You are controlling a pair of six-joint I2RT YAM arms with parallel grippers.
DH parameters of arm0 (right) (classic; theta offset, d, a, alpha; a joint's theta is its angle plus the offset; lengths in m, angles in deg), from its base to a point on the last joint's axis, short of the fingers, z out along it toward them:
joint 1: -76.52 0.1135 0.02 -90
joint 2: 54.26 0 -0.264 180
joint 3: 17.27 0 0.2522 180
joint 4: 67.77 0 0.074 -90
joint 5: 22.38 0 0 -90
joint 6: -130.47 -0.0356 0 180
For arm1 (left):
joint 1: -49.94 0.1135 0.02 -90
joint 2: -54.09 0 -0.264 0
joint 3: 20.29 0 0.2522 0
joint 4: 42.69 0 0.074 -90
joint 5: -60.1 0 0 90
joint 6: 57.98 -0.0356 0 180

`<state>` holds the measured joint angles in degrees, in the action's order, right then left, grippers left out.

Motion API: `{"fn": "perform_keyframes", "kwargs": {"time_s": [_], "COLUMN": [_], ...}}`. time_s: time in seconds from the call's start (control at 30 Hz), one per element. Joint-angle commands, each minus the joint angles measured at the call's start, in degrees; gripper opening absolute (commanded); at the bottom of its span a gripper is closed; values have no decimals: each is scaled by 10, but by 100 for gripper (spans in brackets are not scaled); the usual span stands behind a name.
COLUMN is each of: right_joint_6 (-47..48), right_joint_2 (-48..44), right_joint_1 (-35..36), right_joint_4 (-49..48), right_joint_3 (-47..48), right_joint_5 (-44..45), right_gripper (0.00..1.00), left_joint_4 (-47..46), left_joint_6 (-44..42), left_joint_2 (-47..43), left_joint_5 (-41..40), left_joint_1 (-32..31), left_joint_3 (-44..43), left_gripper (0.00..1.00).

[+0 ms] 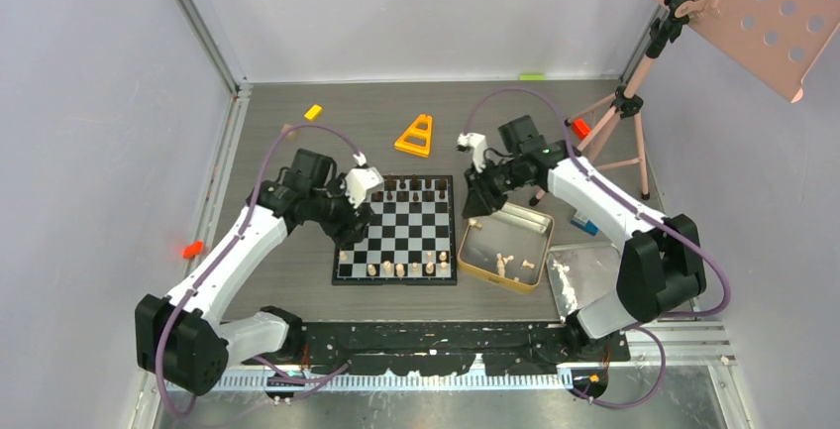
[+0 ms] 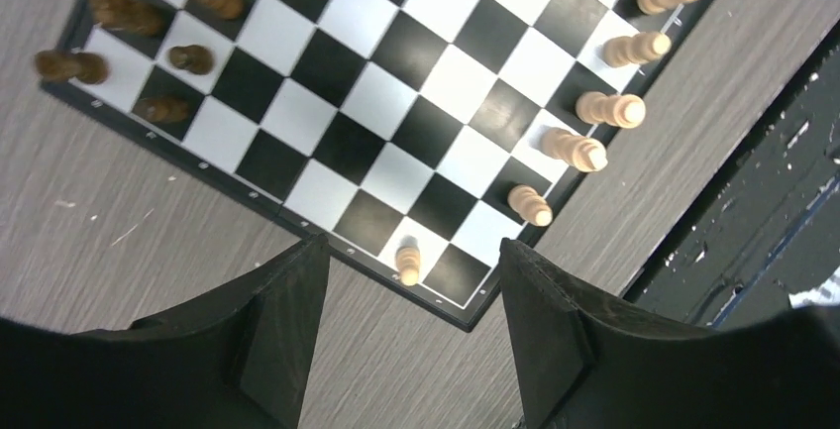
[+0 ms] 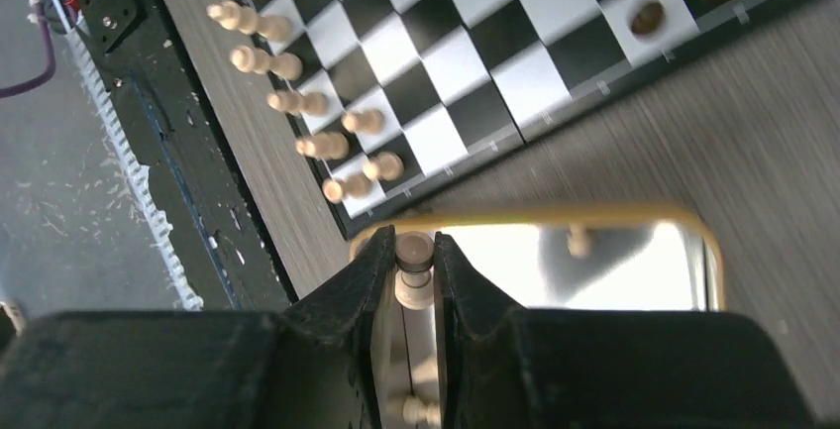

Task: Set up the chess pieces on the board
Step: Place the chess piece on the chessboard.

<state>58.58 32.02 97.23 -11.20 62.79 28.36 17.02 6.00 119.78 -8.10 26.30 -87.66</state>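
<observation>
Next, my right gripper should move across, back and down to release over the mid-board dark square [image 1: 399, 245] [image 3: 362, 4], since that lies below it, to the left in the top view.
The checkered board [image 1: 396, 231] lies mid-table. Dark pieces [image 1: 411, 191] stand along its far edge and pale pieces [image 1: 401, 269] along its near edge. My left gripper [image 1: 349, 223] hovers open and empty over the board's left side; in its wrist view the gripper [image 2: 411, 244] frames a pale pawn [image 2: 408, 263] on an edge square of the board [image 2: 396, 102]. My right gripper [image 1: 473, 206] is over the gold tin's [image 1: 466, 251] far left corner. In its wrist view the gripper [image 3: 414, 241] is shut on a pale piece [image 3: 414, 270] above the tin [image 3: 555, 216].
Several pale pieces [image 1: 510, 263] lie in the tin. A silver tray [image 1: 584, 275] sits right of it. An orange triangular frame [image 1: 415, 137], a yellow brick [image 1: 313, 111] and a tripod [image 1: 619, 122] stand beyond the board. A red block [image 1: 192, 249] lies far left.
</observation>
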Motion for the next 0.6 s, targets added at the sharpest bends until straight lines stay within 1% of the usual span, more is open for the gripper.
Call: {"fn": "perform_keyframes", "kwargs": {"time_s": [0.0, 0.1, 0.2, 0.27, 0.33, 0.4, 0.5, 0.57], "right_joint_6": [-8, -14, -20, -30, -45, -66, -109, -120], "right_joint_2": [0, 29, 47, 57, 71, 90, 121, 138], "right_joint_1": [60, 101, 131, 145, 157, 168, 179, 188], "right_joint_4": [-114, -167, -234, -305, -419, -486, -547, -586], "right_joint_3": [9, 24, 11, -11, -33, -43, -48, -58], "right_joint_5": [9, 1, -8, -13, -18, -19, -23, -22], "right_gripper": [4, 4, 4, 5, 5, 6, 6, 6], "left_joint_4": [-19, -1, 9, 13, 20, 26, 28, 24], "left_joint_6": [14, 24, 42, 52, 57, 54, 50, 52], "left_joint_2": [1, 18, 37, 49, 59, 67, 72, 70], "left_joint_5": [44, 72, 101, 118, 130, 138, 141, 141], "left_joint_1": [50, 88, 126, 147, 165, 180, 195, 200], "left_joint_3": [-46, -80, -112, -129, -143, -155, -159, -155], "left_gripper": [66, 67, 67, 67, 67, 67, 67, 67]}}
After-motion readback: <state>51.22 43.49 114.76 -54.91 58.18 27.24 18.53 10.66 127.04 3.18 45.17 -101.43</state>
